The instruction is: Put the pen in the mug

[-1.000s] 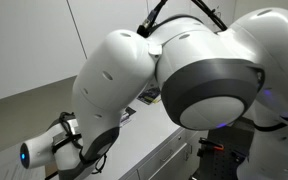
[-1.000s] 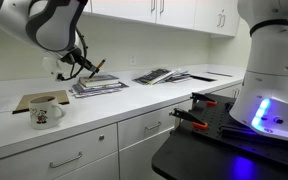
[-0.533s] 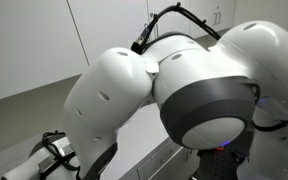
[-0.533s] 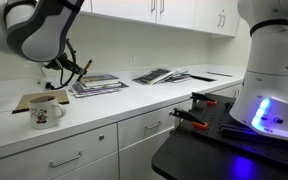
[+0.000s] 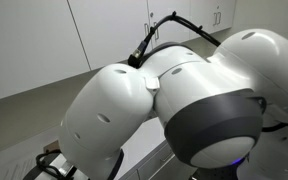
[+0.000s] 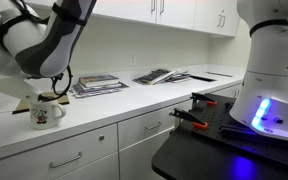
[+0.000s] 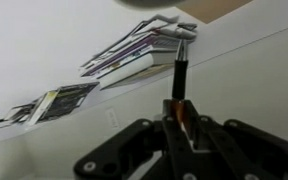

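Note:
My gripper should next lower the pen [image 7: 180,85], silver tip first, past the mug's rim into the white mug's opening [image 7: 141,3] and release it there, because the mug stands just below.
In the wrist view my gripper [image 7: 181,113] is shut on the pen [image 7: 180,85], a thin dark stick with an orange part between the fingers, its silver tip pointing away. A pale round rim with a dark inside at that view's top edge looks like the mug [image 7: 154,6]. In an exterior view the white mug [image 6: 46,114] stands on the counter near its front edge. The gripper [image 6: 56,93] hangs just above and slightly behind it. The pen is too small to make out there.
A flat brown board [image 6: 24,101] lies behind the mug. A stack of books [image 6: 99,84] and spread magazines [image 6: 160,75] lie further along the white counter [image 6: 134,100]; the books also show in the wrist view [image 7: 134,55]. The arm [image 5: 174,100] fills an exterior view.
The arm has swung from above the stack of books along the counter and down, ending just over the mug. The pen stays in the gripper.

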You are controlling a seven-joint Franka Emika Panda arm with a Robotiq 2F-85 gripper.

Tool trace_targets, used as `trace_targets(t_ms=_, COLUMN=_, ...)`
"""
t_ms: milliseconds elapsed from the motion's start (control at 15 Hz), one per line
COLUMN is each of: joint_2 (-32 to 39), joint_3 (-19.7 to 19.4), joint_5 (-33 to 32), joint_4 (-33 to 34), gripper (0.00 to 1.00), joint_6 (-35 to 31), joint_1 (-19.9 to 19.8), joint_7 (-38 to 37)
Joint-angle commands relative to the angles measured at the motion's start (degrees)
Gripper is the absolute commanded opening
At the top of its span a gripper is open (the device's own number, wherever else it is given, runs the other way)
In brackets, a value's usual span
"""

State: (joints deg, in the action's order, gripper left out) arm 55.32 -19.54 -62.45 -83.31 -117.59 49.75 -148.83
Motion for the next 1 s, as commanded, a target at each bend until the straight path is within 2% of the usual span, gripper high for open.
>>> trace_targets(t_ms=0, joint_2=-0.75, joint_3=-0.96, joint_5=-4.26, joint_4=-1.73, gripper=0.04, joint_6=-4.75, joint_1=0.78, joint_7=0.01)
trace_targets(t_ms=400, joint_2=-1.54, joint_3=-1.25, joint_5=-8.17, joint_4=-5.18, gripper=0.04, joint_6=-8.16, joint_1=2.9, joint_7=-0.1)
trace_targets(t_ms=933, joint_2=-1.99, joint_3=-1.65, joint_5=-9.21, joint_4=-9.62, gripper=0.04, joint_6=-12.82, joint_1=5.25, joint_7=-0.09)
